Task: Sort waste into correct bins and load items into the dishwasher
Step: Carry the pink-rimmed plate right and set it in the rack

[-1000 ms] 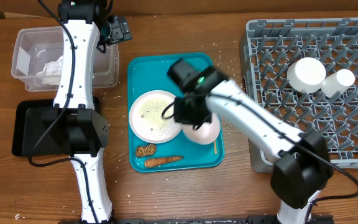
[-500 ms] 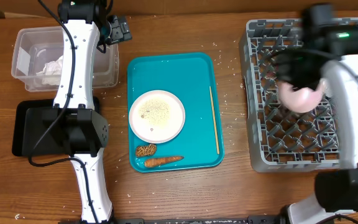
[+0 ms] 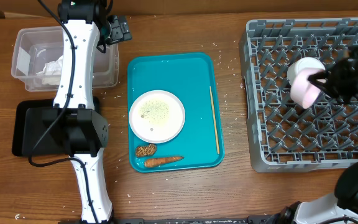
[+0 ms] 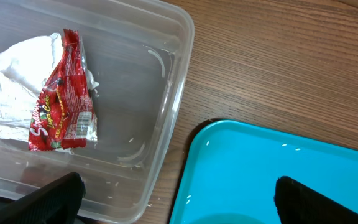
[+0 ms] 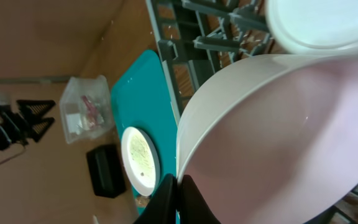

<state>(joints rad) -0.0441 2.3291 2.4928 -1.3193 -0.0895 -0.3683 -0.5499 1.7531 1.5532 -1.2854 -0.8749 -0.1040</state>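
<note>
The other white dish (image 3: 307, 65) fills the spot behind the bowl (image 3: 302, 93), so my right gripper will move back and down over the empty nearer pegs next.
My right gripper (image 3: 321, 81) is shut on the rim of a pale pink bowl (image 3: 302, 93) and holds it tilted over the grey dishwasher rack (image 3: 272, 134); the right wrist view shows the pinched rim in my right gripper (image 5: 179, 198), with the bowl (image 5: 278, 137) filling the view. A white dish (image 3: 307, 65) sits in the rack just behind it. On the teal tray (image 3: 197, 74) lie a white plate with rice (image 3: 157, 116), a chopstick (image 3: 214, 118), a carrot (image 3: 163, 160) and a brown food piece (image 3: 145, 150). My left gripper (image 4: 179, 205) hangs open over the clear tub (image 4: 166, 124), which holds napkins (image 4: 8, 81) and a red wrapper (image 4: 62, 109).
A flat black tray (image 3: 33, 127) lies in front of the clear tub (image 3: 27, 43), partly under the left arm. Loose rice grains dot the wooden table around the teal tray. The rack's upright pegs stand close around the held bowl.
The right arm lifted the bowl off the teal tray and carried it right, over the rack, beside the white dish. The chopstick on the tray now shows. The left arm has not moved.
</note>
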